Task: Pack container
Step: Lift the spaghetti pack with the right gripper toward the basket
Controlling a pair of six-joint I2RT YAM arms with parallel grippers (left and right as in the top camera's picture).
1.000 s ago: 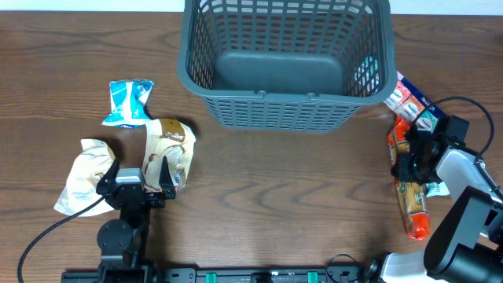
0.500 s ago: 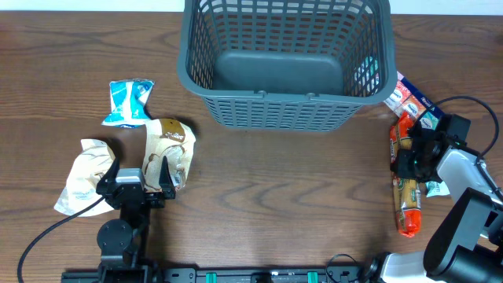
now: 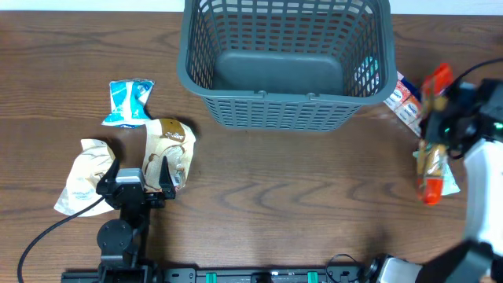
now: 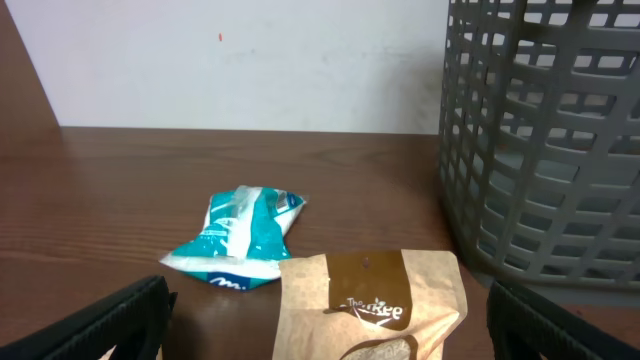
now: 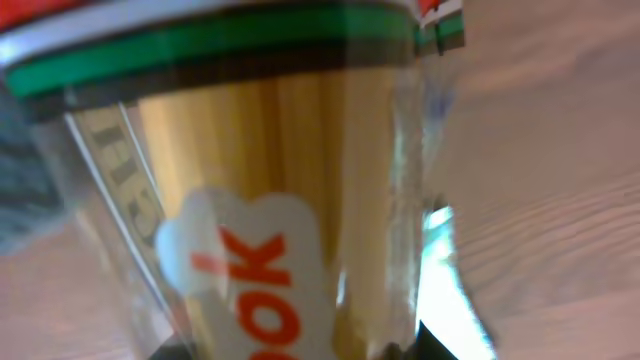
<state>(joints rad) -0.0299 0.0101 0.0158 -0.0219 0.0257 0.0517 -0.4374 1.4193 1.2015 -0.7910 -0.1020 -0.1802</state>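
My right gripper rises to the left in the overhead view next, turns the packet crosswise and lowers to release it on the basket's bottom, which is bare.
The dark grey lattice basket (image 3: pixel 275 106) stands at the back centre with nothing visible inside. My right gripper (image 3: pixel 442 118) is shut on a long clear packet of yellow sticks with red ends (image 3: pixel 431 169) and holds it in the air, right of the basket. That packet fills the right wrist view (image 5: pixel 280 200) and hides the fingers. My left gripper (image 3: pixel 137 179) is open and low at the front left. A brown paper packet (image 3: pixel 171 141) lies between its fingers (image 4: pixel 330 325). The basket wall also shows in the left wrist view (image 4: pixel 545 140).
A blue and white packet (image 3: pixel 128 102) lies behind the brown one and also shows in the left wrist view (image 4: pixel 235 240). A cream packet (image 3: pixel 82 177) lies left of my left gripper. A red, white and blue packet (image 3: pixel 402 98) lies by the basket's right front corner.
My right gripper has lifted the stick packet off the table and carried it up and to the right. The left arm and the left-side packets have not moved.
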